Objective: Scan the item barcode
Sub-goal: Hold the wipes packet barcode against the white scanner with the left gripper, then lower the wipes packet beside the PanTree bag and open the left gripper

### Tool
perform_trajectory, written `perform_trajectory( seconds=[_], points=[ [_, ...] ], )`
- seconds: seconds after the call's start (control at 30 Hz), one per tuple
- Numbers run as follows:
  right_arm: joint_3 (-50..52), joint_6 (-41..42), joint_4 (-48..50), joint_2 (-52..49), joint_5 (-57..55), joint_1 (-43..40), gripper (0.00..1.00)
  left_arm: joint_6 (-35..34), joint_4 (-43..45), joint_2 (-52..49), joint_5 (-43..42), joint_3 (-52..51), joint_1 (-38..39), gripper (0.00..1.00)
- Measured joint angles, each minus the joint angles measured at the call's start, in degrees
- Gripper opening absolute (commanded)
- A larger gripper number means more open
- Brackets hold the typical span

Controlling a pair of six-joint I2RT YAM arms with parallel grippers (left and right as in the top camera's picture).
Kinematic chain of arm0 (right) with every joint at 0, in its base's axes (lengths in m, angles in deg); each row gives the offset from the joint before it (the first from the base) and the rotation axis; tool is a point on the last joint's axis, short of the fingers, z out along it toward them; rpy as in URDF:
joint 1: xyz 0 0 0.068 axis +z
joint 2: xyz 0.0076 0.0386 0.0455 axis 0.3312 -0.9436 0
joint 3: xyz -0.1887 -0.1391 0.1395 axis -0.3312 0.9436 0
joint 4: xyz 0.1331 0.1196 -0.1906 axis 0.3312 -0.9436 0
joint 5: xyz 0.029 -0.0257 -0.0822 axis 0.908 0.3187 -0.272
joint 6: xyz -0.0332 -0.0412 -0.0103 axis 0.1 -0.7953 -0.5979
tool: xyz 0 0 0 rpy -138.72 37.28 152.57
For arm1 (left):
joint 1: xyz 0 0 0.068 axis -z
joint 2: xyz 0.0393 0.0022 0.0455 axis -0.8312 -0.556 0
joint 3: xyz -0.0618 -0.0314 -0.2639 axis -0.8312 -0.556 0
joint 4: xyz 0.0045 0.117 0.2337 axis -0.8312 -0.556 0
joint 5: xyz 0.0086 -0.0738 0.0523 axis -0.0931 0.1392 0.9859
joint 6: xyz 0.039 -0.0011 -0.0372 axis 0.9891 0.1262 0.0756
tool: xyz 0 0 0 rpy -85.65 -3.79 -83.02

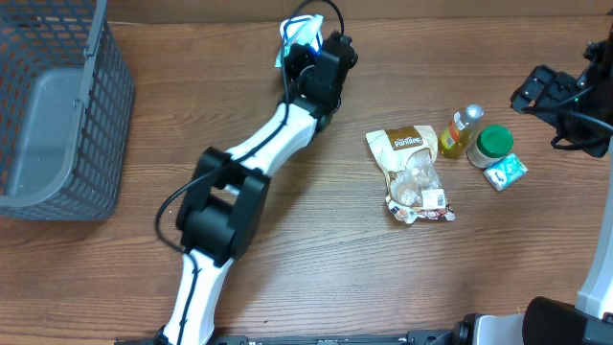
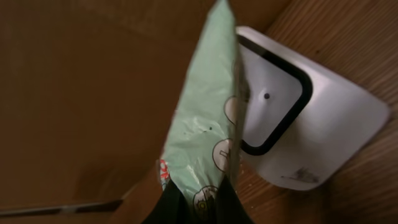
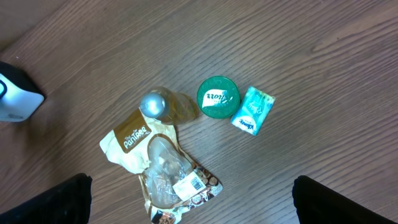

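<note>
The robot's left gripper next needs to move back from the scanner to let go of the packet on the tabletop [image 1: 341, 172] beside the PanTree snack bag, because that spot is empty.
My left gripper [image 2: 199, 202] is shut on the lower end of a pale green packet [image 2: 205, 118] with white and red print. The packet stands upright right in front of the white scanner [image 2: 311, 124], next to its black-framed window. In the overhead view the same gripper [image 1: 308, 59] reaches to the table's far edge, the packet [image 1: 295, 36] showing blue-white at its tip, and the scanner is hidden there. My right gripper [image 1: 548, 94] hovers at the right, open and holding nothing. No barcode shows on the packet.
A grey plastic basket [image 1: 57, 115] stands at the left. A brown PanTree snack bag [image 1: 412, 172], a yellow bottle [image 1: 462, 132], a green-lidded jar [image 1: 492, 144] and a small teal packet [image 1: 505, 171] lie under the right gripper [image 3: 193, 205].
</note>
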Motion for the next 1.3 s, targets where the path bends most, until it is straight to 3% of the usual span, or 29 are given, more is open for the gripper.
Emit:
perform_trajectory(
  seconds=[0.27, 0.5, 0.77, 1.07, 1.17, 1.2, 1.23, 1.3],
  points=[
    [0.0, -0.02, 0.02, 0.0, 0.02, 0.0, 1.0, -27.58, -29.03, 14.86, -18.6, 0.9, 0.0, 0.04],
    [0.0, 0.0, 0.02, 0.0, 0.02, 0.0, 1.0, -47.76, -44.72, 16.13, -36.81, 1.07, 0.0, 0.04],
    [0.0, 0.0, 0.02, 0.0, 0.0, 0.02, 1.0, -59.36, -47.71, 13.51, -48.24, -1.97, 0.02, 0.04],
    [0.0, 0.0, 0.04, 0.0, 0.0, 0.02, 1.0, -64.96, -47.8, 12.68, -53.09, -7.1, 0.13, 0.09],
    [0.0, 0.0, 0.0, 0.0, 0.02, 0.02, 1.0, -65.68, -47.87, 12.66, -53.48, -8.02, 0.33, 0.19],
    [0.0, 0.0, 0.02, 0.0, -0.02, 0.0, 1.0, -65.92, -47.93, 12.57, -53.53, -8.09, 0.42, 0.31],
    [0.0, 0.0, 0.02, 0.0, -0.02, 0.0, 1.0, -66.12, -47.8, 12.57, -53.68, -8.22, 0.5, 0.52],
    [0.0, 0.0, 0.02, 0.0, 0.02, 0.02, 1.0, -66.16, -47.84, 12.57, -54.01, -8.37, 0.52, 0.63]
  ],
)
